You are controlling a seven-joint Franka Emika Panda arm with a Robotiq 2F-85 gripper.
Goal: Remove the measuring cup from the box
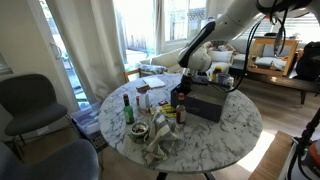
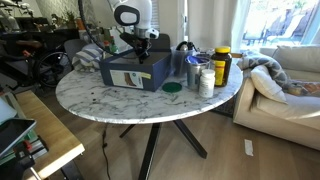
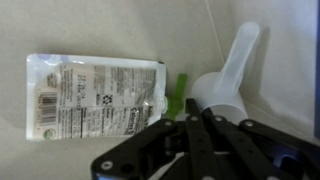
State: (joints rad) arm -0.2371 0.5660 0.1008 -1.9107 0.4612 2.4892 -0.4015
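Observation:
My gripper carries the cup (image 3: 228,75) up over the box rim next, then down to release it on the bare marble beside the rim, since that is clear tabletop.
The white measuring cup (image 3: 228,75) lies on the box's pale floor in the wrist view, its handle pointing up and away. My gripper (image 3: 200,113) is right at the cup's near rim, its black fingers drawn close together on the cup wall. A printed white pouch (image 3: 90,95) with a green cap lies beside it. In both exterior views the arm reaches down into the dark box (image 1: 205,104) (image 2: 135,72) on the round marble table (image 1: 215,140) (image 2: 150,100), with the gripper (image 1: 186,82) (image 2: 138,48) inside the box rim. The cup is hidden in both.
A green bottle (image 1: 127,108), small jars and a crumpled striped cloth (image 1: 160,140) stand beside the box. A yellow-lidded jar (image 2: 221,65), a white bottle (image 2: 205,80) and a green lid (image 2: 172,88) sit near it. Grey chairs (image 1: 30,100) and a sofa (image 2: 285,70) flank the table.

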